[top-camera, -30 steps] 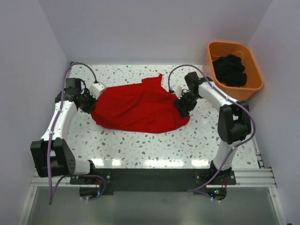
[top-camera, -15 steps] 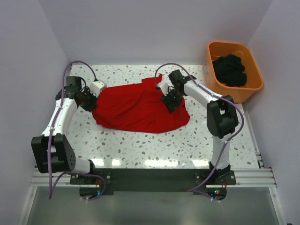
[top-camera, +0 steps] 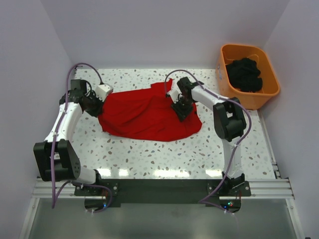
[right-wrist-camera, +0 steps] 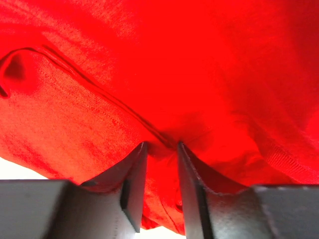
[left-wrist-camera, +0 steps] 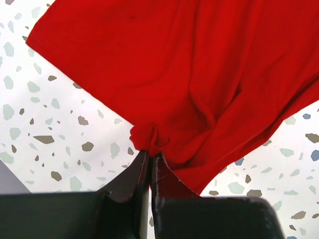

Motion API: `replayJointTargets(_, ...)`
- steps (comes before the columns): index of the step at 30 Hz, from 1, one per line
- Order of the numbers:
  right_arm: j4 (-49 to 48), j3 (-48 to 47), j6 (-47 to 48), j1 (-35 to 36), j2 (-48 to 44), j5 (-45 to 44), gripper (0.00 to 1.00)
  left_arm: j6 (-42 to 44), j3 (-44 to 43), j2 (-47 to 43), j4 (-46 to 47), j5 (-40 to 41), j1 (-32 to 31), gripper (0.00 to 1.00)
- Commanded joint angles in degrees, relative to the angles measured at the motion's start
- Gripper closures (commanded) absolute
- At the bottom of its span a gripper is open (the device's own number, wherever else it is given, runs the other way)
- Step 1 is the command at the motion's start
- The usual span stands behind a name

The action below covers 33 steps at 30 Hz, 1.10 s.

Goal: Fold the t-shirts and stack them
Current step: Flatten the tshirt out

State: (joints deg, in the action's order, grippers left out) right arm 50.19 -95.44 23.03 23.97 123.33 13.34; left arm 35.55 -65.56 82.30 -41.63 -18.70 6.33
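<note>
The left gripper should next lift the pinched edge high, lower it onto the bare back tabletop outward of the gripper and let go, since the shirt (left-wrist-camera: pixel 189 64) lies crumpled.
One red t-shirt (top-camera: pixel 144 115) lies crumpled and partly spread in the middle of the table. My left gripper (top-camera: pixel 98 110) is at its left edge. In the left wrist view its jaws (left-wrist-camera: pixel 150 153) are shut on a small bunched pinch of the shirt's (left-wrist-camera: pixel 189 64) edge. My right gripper (top-camera: pixel 182 110) is on the shirt's right part, inside its edge. In the right wrist view (right-wrist-camera: pixel 160 145) the jaws stand a narrow gap apart, with a puckered fold and seam of the red cloth (right-wrist-camera: pixel 174 59) pinched between the tips.
An orange plastic tub (top-camera: pixel 272 90) stands at the back right corner and holds a heap of dark clothes (top-camera: pixel 244 73). The speckled table (top-camera: pixel 149 154) shows in front of the shirt. White walls close in the left, back and right sides.
My right gripper has moved left and back from the shirt's right edge to a spot further in on the cloth. The left gripper and the shirt's outline have hardly moved.
</note>
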Motion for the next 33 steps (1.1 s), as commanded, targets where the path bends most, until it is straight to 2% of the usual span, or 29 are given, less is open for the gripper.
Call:
replayJointTargets(1, -0.4, -2.1, -1.7, -0.2, 0.2, 1.0, 0.66, -0.6, -2.6, 0.0, 1.2, -0.6, 0.4, 1.0)
replayJointTargets(11, 2.7, -3.9, -1.1, -0.6, -6.0, 3.1, 1.0, -1.2, -3.8, 0.8, 1.2, -0.9, 0.4, 1.0)
replayJointTargets(22, 4.6, -5.5, -0.1, -3.6, -11.3, 7.6, 1.0, -3.8, -5.9, 0.7, 1.2, -3.2, 0.8, 1.0)
replayJointTargets(28, -1.1, -6.2, -0.4, -7.4, -17.9, 10.8, 1.0, -7.6, -8.8, -0.1, 3.0, -6.5, 1.8, 1.0)
replayJointTargets(33, 0.9, -7.3, 0.8, -7.4, -17.5, 13.5, 1.0, -8.1, -9.6, 0.6, 2.0, -7.5, 1.9, 1.0)
